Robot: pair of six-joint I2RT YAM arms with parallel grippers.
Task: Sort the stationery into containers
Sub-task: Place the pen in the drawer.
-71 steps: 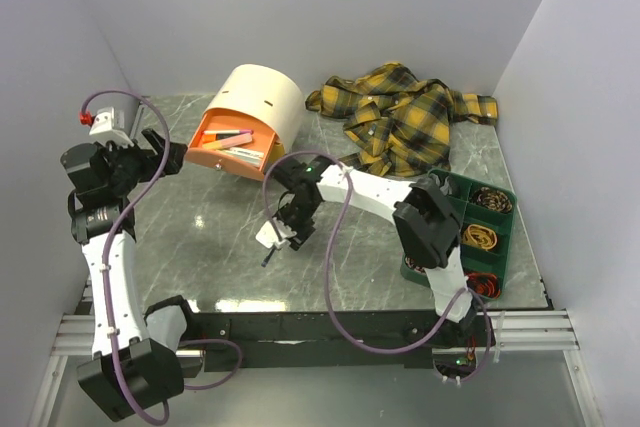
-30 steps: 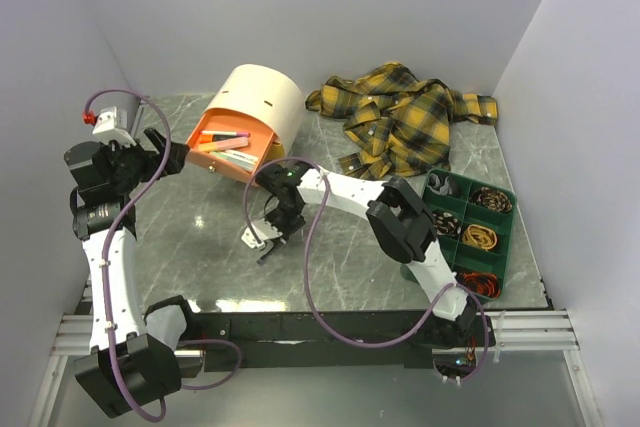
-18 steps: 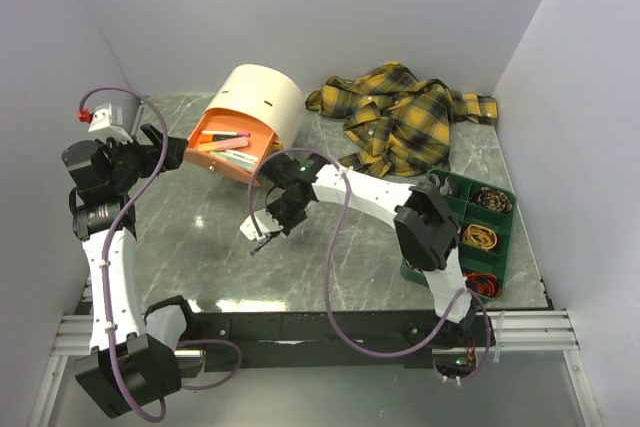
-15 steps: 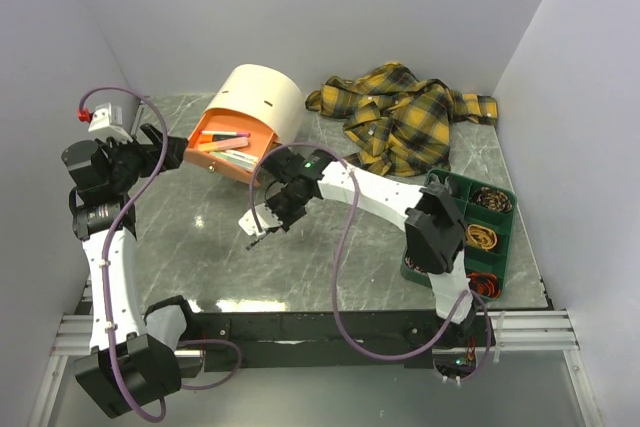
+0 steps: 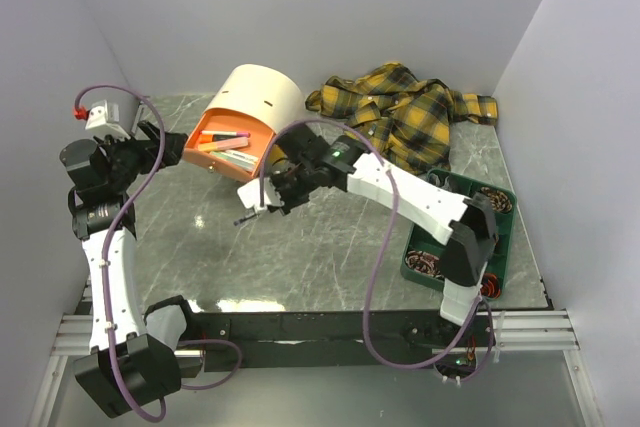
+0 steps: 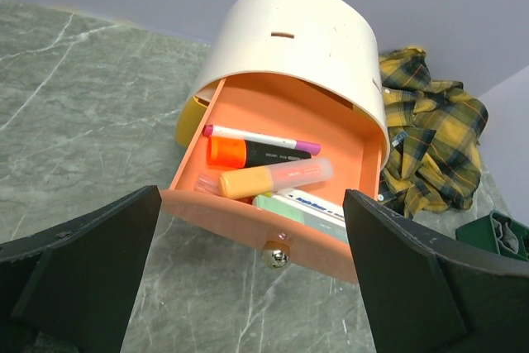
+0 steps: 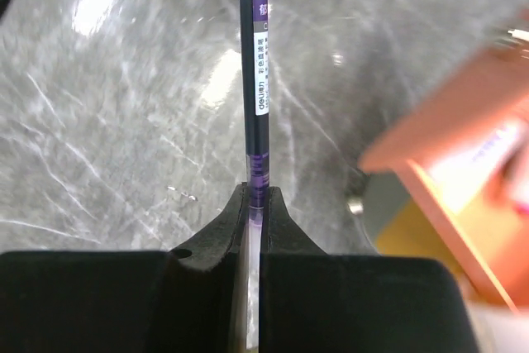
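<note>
The orange drawer lies outward of my right gripper, so next the gripper rises, moves outward over it and releases the pen where other pens lie.
A dark purple pen sticks out forward from my right gripper, which is shut on it, above the table just in front of the drawer box. The cream drum-shaped drawer box has its orange drawer pulled open. In it lie a white pen with pink ends, a black and orange marker, an orange highlighter and a pale green piece. My left gripper is open, facing the drawer's knob, apart from it.
A yellow-and-black plaid shirt lies at the back right. A dark green divided tray with coiled rubber bands sits at the right edge. White walls close in the left, back and right.
My right gripper has carried the pen up off the table, slightly back and leftward toward the open drawer's front. The left gripper has stayed open and nearly still.
</note>
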